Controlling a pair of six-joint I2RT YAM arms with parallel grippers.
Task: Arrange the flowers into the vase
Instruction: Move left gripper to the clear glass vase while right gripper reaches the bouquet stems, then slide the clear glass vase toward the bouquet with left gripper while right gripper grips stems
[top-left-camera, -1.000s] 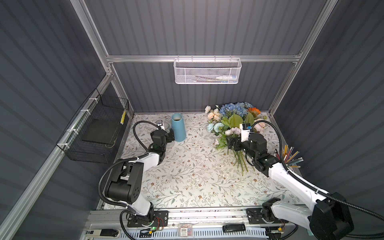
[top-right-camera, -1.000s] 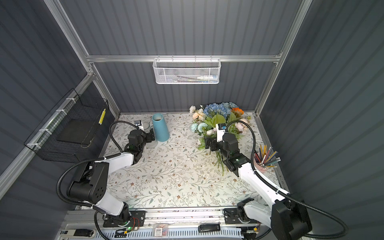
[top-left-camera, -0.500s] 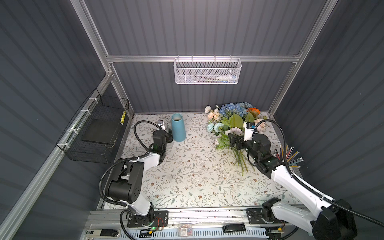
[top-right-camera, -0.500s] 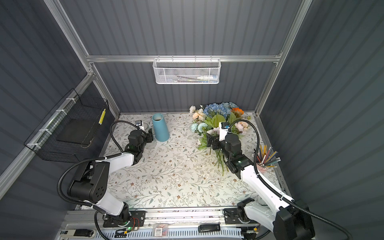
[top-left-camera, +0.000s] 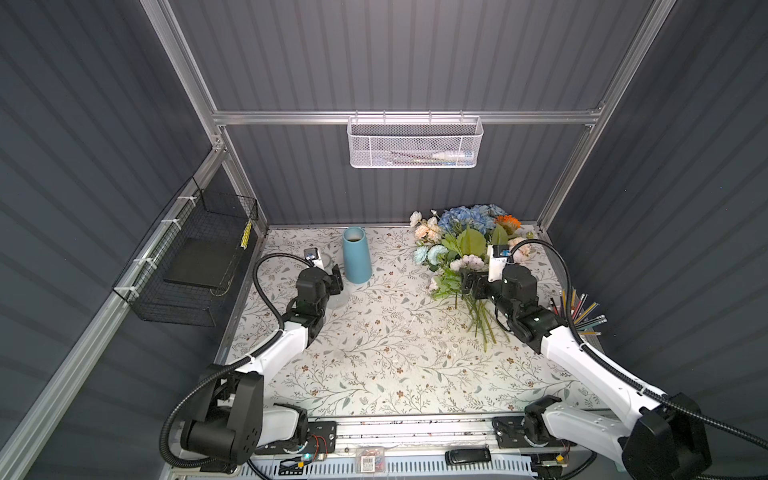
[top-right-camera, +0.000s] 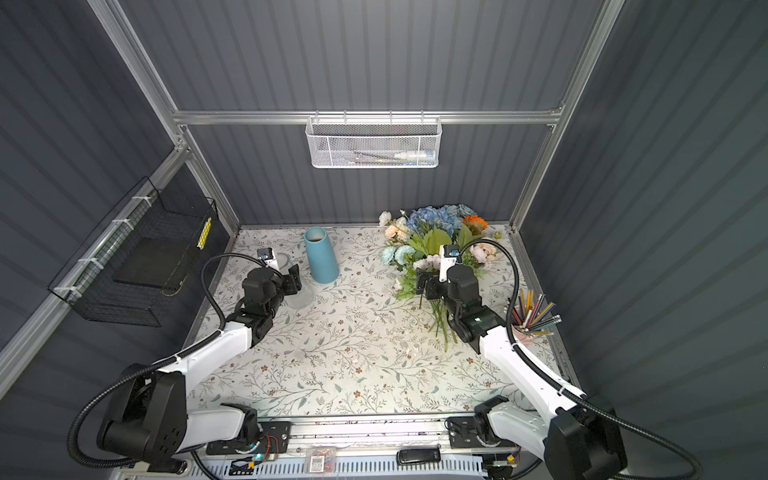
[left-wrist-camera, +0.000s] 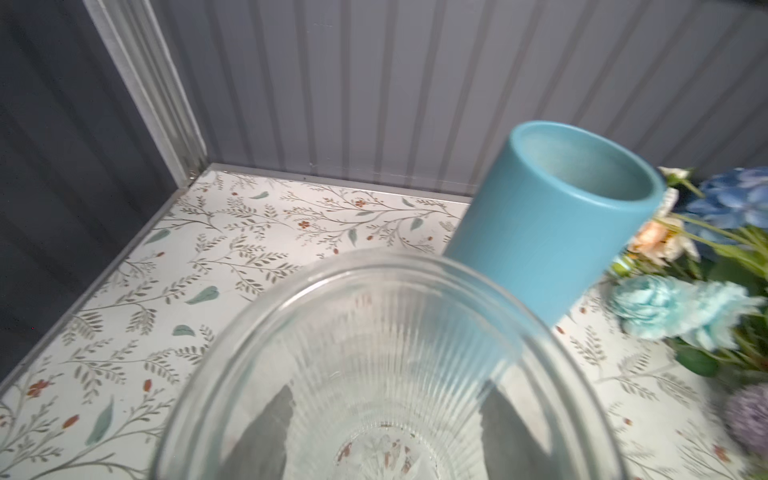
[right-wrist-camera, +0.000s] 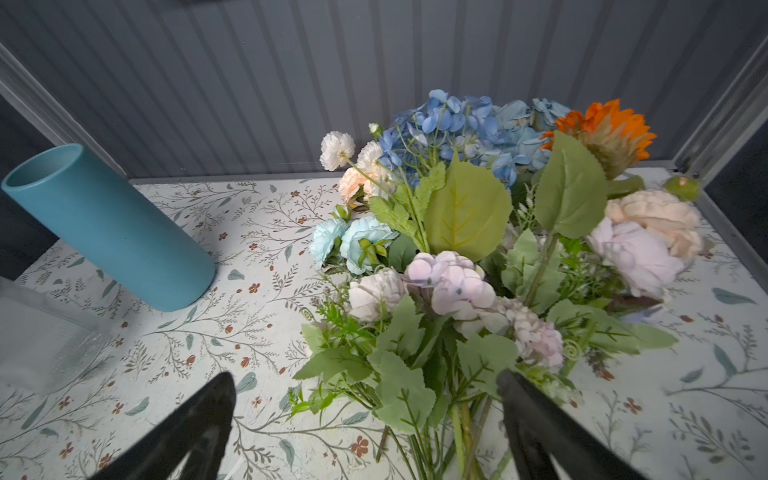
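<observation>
I should move my left gripper past the blue vase to the open mat beside the stems and let go of the glass vase there, because the flowers (top-left-camera: 465, 237) lie far from it.
The flowers (top-left-camera: 465, 237) (top-right-camera: 432, 237) (right-wrist-camera: 457, 208) lie in one bunch at the back right, blue, peach, lilac and orange heads toward the wall, green stems (top-left-camera: 482, 324) toward the front. My right gripper (top-left-camera: 467, 284) (top-right-camera: 426, 284) (right-wrist-camera: 365, 376) stands open well above the mat, one finger on each side of the stems. A clear ribbed glass vase (left-wrist-camera: 374, 332) (top-left-camera: 341, 298) (right-wrist-camera: 41, 332) stands at the back left. My left gripper (top-left-camera: 332, 282) (left-wrist-camera: 386, 432) is shut on it, and both fingers (left-wrist-camera: 270, 436) show through the glass. A blue cylinder vase (top-left-camera: 356, 259) (top-right-camera: 321, 259) (left-wrist-camera: 548, 232) (right-wrist-camera: 104, 224) stands beside it.
A cup of coloured pencils (top-left-camera: 577, 309) (top-right-camera: 532, 316) stands at the right edge, close to my right arm. A white mesh basket (top-left-camera: 415, 143) hangs on the back wall and a black wire basket (top-left-camera: 195, 266) on the left wall. The floral mat (top-left-camera: 395, 340) covers the table.
My left gripper's jaws have narrowed onto the glass vase. The right gripper has shifted slightly to the right over the stems and stays open.
</observation>
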